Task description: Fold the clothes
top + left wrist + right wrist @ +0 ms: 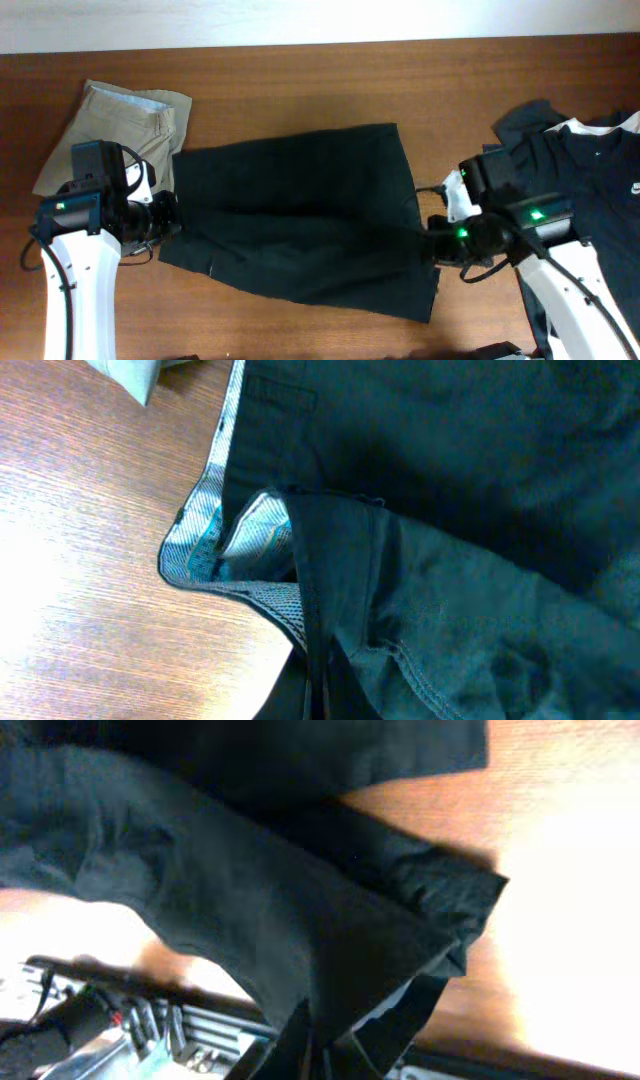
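The left gripper moves outward over the waistband's far corner [180, 157] next and releases the waistband's near corner there, since that far corner lies outward of the gripper.
The clothes in hand are plain black shorts [300, 210], the near half lifted off the middle of the table by both grippers and the far half lying on it, waistband to the left. My left gripper [172, 215] is shut on the waistband's near corner. In the left wrist view the pale patterned waistband lining [205, 530] curls open, and black cloth runs down into my left gripper [318, 700]. My right gripper [428, 245] is shut on the shorts' right leg hem. In the right wrist view that hem [440, 910] is drawn up off the wood into my right gripper [325, 1055].
Folded beige trousers [120, 125] lie at the back left, just behind my left arm. A heap of black shirts with white collar trim [590, 160] lies at the right, under my right arm. The table's front edge and a metal frame [120, 1020] show below.
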